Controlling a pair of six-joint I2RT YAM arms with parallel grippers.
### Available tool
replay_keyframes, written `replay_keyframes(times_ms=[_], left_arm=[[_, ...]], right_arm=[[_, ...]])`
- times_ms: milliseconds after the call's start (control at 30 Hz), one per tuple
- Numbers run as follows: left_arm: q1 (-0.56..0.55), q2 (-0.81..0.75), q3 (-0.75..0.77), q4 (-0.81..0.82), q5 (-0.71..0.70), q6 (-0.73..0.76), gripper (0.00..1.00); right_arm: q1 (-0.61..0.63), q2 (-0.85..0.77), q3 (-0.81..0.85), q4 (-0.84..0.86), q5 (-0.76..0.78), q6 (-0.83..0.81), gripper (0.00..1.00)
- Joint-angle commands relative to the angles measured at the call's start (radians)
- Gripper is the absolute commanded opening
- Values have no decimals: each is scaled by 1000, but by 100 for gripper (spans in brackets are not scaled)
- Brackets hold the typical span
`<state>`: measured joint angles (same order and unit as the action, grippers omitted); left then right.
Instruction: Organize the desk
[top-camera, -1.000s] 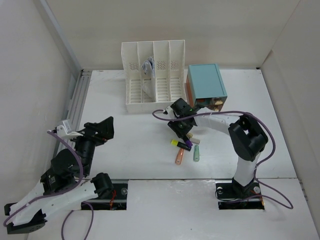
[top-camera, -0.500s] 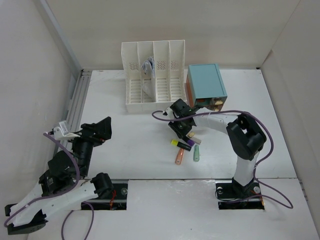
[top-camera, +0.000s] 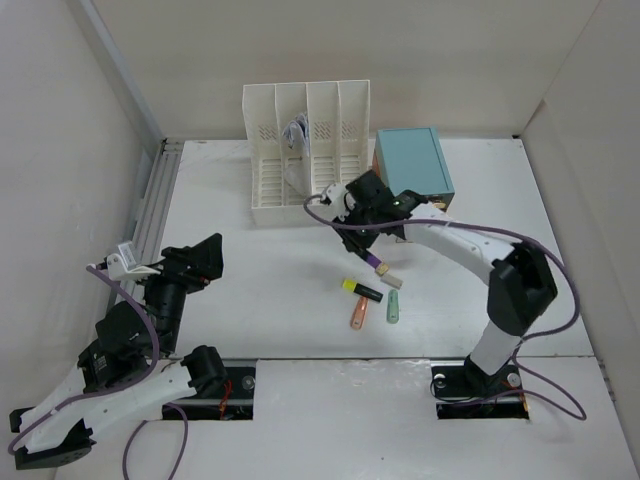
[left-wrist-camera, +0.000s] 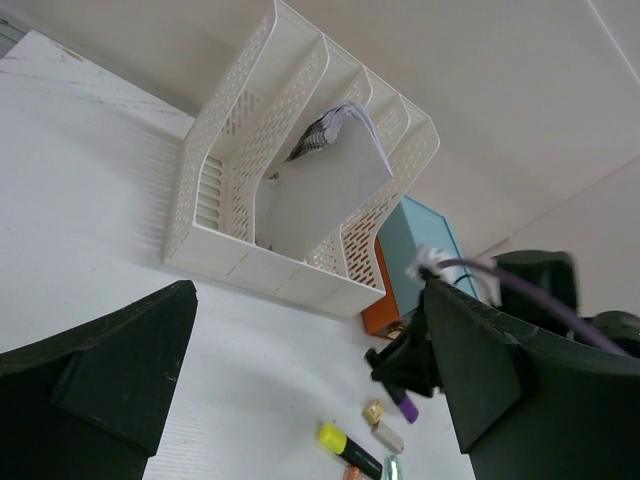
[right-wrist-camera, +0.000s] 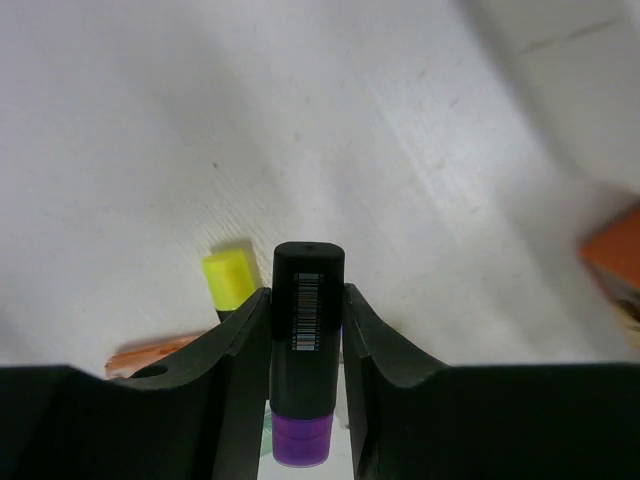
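Observation:
The robot's right hand will next lift the black highlighter outward toward the teal-topped drawer box and then bring it down at the box's near end.
My right gripper (top-camera: 373, 250) is shut on a black highlighter with a purple cap (top-camera: 380, 266), held up off the white desk (top-camera: 260, 270) just in front of the file rack and the teal box. In the right wrist view the highlighter (right-wrist-camera: 307, 340) stands squeezed between both fingers (right-wrist-camera: 235, 370), purple cap toward the camera. Below it on the desk lie a yellow-capped highlighter (top-camera: 362, 290), an orange cutter (top-camera: 357, 315), a green one (top-camera: 393, 308) and a small beige piece (top-camera: 391, 280). My left gripper (top-camera: 205, 255) hangs open and empty at the left, jaws wide (left-wrist-camera: 310, 300).
A white slotted file rack (top-camera: 305, 150) with papers in one slot stands at the back. Beside it on the right is a teal-topped drawer box (top-camera: 412, 165) with an orange side. A ridged metal rail (top-camera: 152, 205) runs along the left edge.
The right gripper closed on the purple-capped highlighter, lifted it off the pile and moved back toward the rack. The left arm stayed nearly still.

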<state>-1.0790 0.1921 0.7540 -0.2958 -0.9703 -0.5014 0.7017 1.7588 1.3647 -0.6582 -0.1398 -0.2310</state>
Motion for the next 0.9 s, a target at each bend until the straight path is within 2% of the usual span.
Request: replay_keyframes(times_ms=[0,133,300,400,700,867], left_arm=[[-4,0,-2,30,-13,11,96],[-4,0,-2,30,-13,11,96],[-4,0,-2,30,-13,11,96],[-4,0,-2,30,-13,11,96],[-4,0,-2,30,-13,11,96],[-4,0,-2,30,-13,11,96]], right_arm=[[-27,-139,109,31,8,-33,0],[-134,-219,171,93,8,-33,0],[-289,-280,146,222,57,-22,0],[-360,-280,116,270,5,-36,0],[-373,-234,25,318,-30,-45,0],[-373,-216,-35,361,8,-65,0]])
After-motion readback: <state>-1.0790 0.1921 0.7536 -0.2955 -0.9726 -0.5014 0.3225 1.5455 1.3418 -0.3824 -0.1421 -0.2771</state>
